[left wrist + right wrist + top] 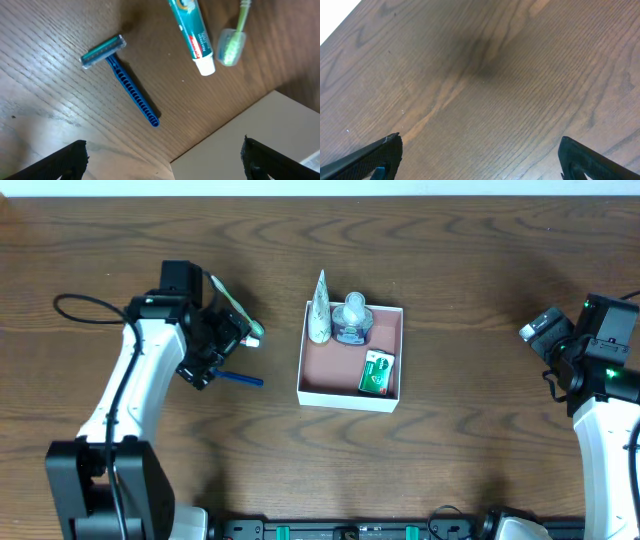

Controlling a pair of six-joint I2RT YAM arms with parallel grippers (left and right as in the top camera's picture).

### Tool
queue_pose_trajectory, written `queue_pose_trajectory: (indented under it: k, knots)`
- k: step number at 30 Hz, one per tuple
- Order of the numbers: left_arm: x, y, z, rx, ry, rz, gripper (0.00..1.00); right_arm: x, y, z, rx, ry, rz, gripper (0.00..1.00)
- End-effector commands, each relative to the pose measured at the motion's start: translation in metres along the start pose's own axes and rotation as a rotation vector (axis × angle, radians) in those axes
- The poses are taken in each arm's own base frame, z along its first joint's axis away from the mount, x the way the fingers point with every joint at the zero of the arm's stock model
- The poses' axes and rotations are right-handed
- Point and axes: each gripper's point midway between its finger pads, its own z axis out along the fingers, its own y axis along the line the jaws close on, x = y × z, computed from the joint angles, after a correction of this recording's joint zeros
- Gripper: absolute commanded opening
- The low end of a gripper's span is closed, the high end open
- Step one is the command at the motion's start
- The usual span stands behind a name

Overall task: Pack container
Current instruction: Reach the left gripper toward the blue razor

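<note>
I need to lower my left gripper onto the blue razor's handle (224, 374) (119, 72) next, just behind the razor's head.
The container (301, 360), a square white box with a pinkish inside, sits at the table's middle. It holds a white tube (319, 310), a small clear bottle (353, 320) and a green-and-white carton (377, 372). My left gripper (222, 340) is open and empty, left of the container, above loose toiletries. In the left wrist view, ahead of the open fingers (165, 167), lie a blue razor (125, 85), a teal toothpaste tube (192, 35) and a green toothbrush (232, 42). My right gripper (545, 330) is open and empty over bare wood at the far right (480, 162).
The razor's blue handle (240, 379) lies just below my left gripper, and the toothbrush head (256, 332) pokes out to its right. A pale flat surface (260, 135) fills the lower right of the left wrist view; I cannot tell what it is.
</note>
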Motion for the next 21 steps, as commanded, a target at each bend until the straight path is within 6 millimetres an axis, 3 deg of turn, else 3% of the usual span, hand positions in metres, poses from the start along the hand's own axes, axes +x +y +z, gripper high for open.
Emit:
queue_pose_trajectory:
  k: [1, 21]
  knots:
    - [0.005, 0.005, 0.016, -0.059, 0.006, -0.01, 0.98, -0.005, 0.0, -0.002, -0.002, -0.011, 0.019, 0.99]
    - [0.004, 0.035, 0.089, -0.258, 0.077, -0.114, 0.97, -0.005, 0.0, -0.002, -0.003, -0.011, 0.019, 0.99]
